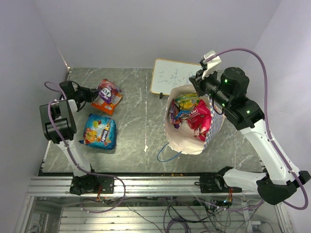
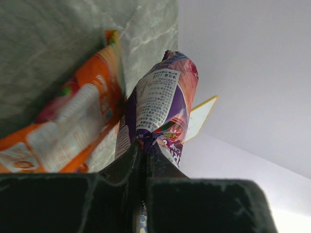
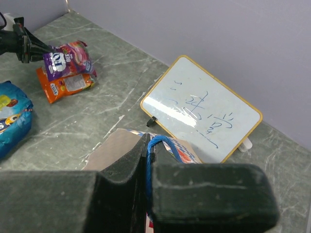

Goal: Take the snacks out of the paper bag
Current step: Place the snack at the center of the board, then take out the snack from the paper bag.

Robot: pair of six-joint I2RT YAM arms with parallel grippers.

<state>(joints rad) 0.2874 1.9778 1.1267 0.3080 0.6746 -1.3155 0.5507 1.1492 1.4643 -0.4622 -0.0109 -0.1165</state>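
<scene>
I should move my left gripper back and down next and let go of the purple packet [image 2: 163, 97] on the near part of the orange packet, because that part is below and back from it.
The paper bag [image 1: 181, 140] stands open right of the table's middle, with several snacks inside: a pink-red packet [image 1: 201, 121] and a yellow-green one [image 1: 187, 102] show on top. My right gripper [image 1: 195, 82] is at the bag's far rim, shut on its blue cord handle [image 3: 164, 143]. A blue packet [image 1: 99, 131] lies on the table at the left. My left gripper [image 1: 95, 94] is shut on the edge of a purple packet [image 2: 163, 97], which it holds just over an orange packet [image 2: 73, 121] at the far left.
A white signboard [image 1: 170, 76] stands behind the bag, close to my right gripper. The bag's other blue handle [image 1: 167, 154] lies loose on the table in front of it. Walls close in the table on the left, back and right.
</scene>
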